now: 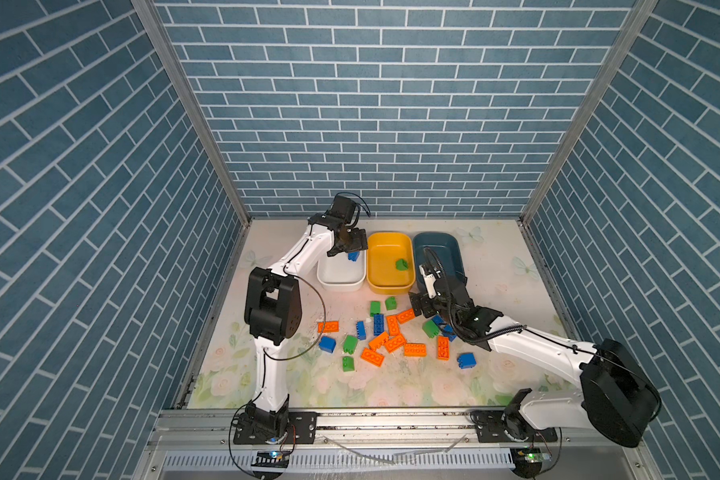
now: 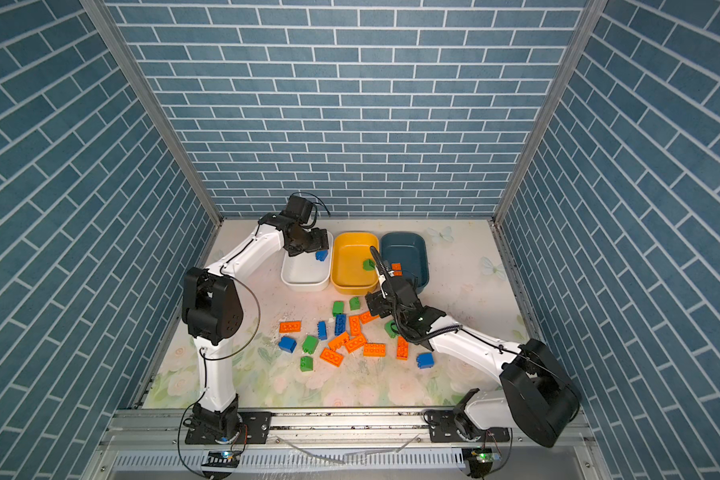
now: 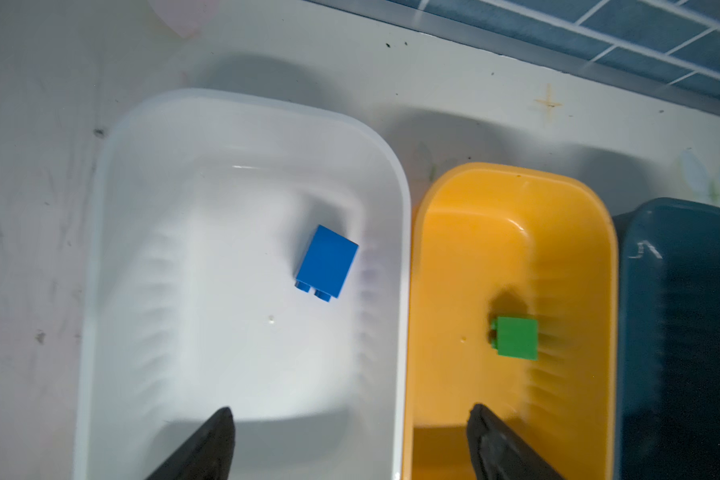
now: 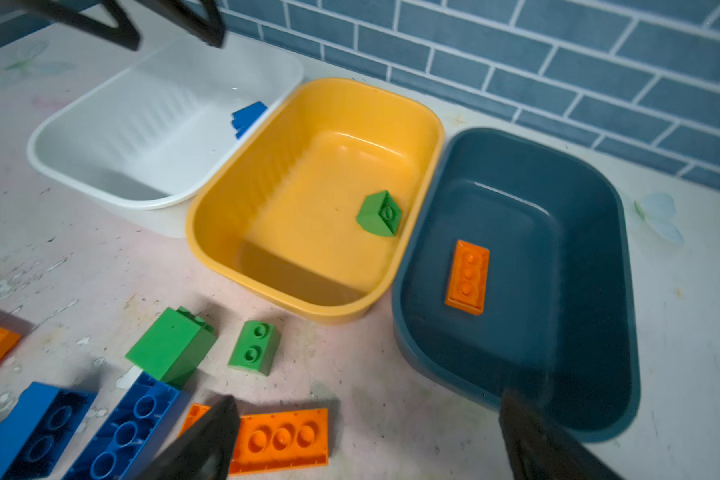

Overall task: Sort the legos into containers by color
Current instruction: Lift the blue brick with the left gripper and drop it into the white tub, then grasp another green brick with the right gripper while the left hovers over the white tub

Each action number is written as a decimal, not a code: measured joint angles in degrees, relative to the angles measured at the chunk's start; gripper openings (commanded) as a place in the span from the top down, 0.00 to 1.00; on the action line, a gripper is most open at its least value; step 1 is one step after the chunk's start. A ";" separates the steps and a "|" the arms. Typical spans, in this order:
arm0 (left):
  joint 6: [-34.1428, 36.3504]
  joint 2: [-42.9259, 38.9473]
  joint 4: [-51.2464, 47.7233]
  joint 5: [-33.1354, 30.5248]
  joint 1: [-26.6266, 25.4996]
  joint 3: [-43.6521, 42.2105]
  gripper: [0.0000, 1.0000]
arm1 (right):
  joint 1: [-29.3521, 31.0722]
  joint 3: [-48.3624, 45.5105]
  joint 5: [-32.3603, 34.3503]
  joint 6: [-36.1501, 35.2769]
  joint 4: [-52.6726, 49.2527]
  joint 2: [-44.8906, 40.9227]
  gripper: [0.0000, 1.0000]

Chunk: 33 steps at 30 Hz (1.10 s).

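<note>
My right gripper draws back and down onto the green brick next, as it lies below and nearer my base and the yellow tub already holds green.
Three containers stand in a row at the back: a white tub, a yellow tub and a dark teal tub. My left gripper hangs open above the white tub, holding nothing. Under it a blue brick lies on its side in that tub. A green brick sits in the yellow tub and an orange flat brick in the teal one. My right gripper is open and empty, well above the table before the teal tub, near an orange flat brick.
Several loose orange, blue and green legos are scattered over the middle of the flowered table. Two green bricks lie just in front of the yellow tub. Blue tiled walls close three sides; a metal rail runs along the front.
</note>
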 measured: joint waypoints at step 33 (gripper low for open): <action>-3.10 -8.81 5.57 4.85 0.61 -12.26 0.01 | 0.28 6.34 -17.99 8.70 -28.02 10.73 0.48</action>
